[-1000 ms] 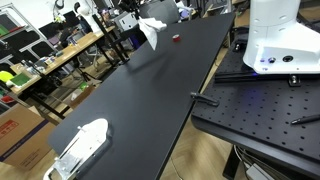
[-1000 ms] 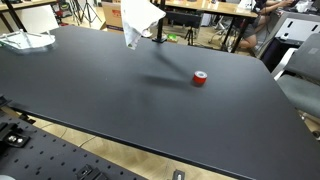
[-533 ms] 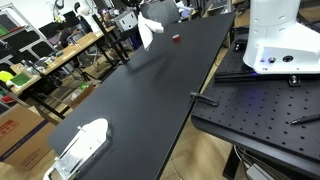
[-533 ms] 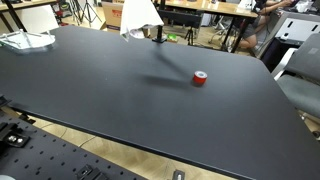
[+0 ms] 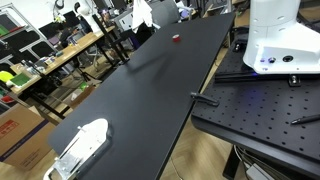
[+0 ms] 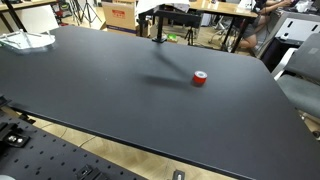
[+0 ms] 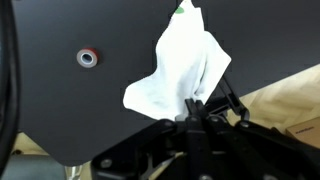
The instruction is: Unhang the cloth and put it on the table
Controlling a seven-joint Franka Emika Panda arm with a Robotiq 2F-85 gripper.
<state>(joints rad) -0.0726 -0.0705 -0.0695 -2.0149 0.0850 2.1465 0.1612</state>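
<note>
The clear tabletop (image 6: 180, 77) (image 7: 116, 66) beside the red tape roll is lower than the cloth in my gripper, so next I will bring my gripper toward the roll and lower it to release the cloth.
In the wrist view my gripper (image 7: 196, 106) is shut on the lower edge of the white cloth (image 7: 180, 62). The cloth hangs bunched from the jaws over the black table (image 7: 60, 100). In an exterior view the cloth (image 5: 143, 13) is high above the table's far end, near the frame's top. In the view from across the table the cloth's lower edge shows at the top and the gripper is above the frame. The thin black hanger stand (image 6: 157, 25) shows there. A green bit (image 7: 182, 9) shows at the cloth's far tip.
A small red tape roll (image 6: 200, 78) lies on the black table and also shows in the wrist view (image 7: 88, 58). A white object (image 5: 82, 143) lies at the table's near end. Cluttered benches and a cardboard box (image 6: 119, 10) stand beyond the far edge.
The cloth has risen with my gripper. It hung just above the far table end a second ago and is now higher, mostly out of the top of one exterior view.
</note>
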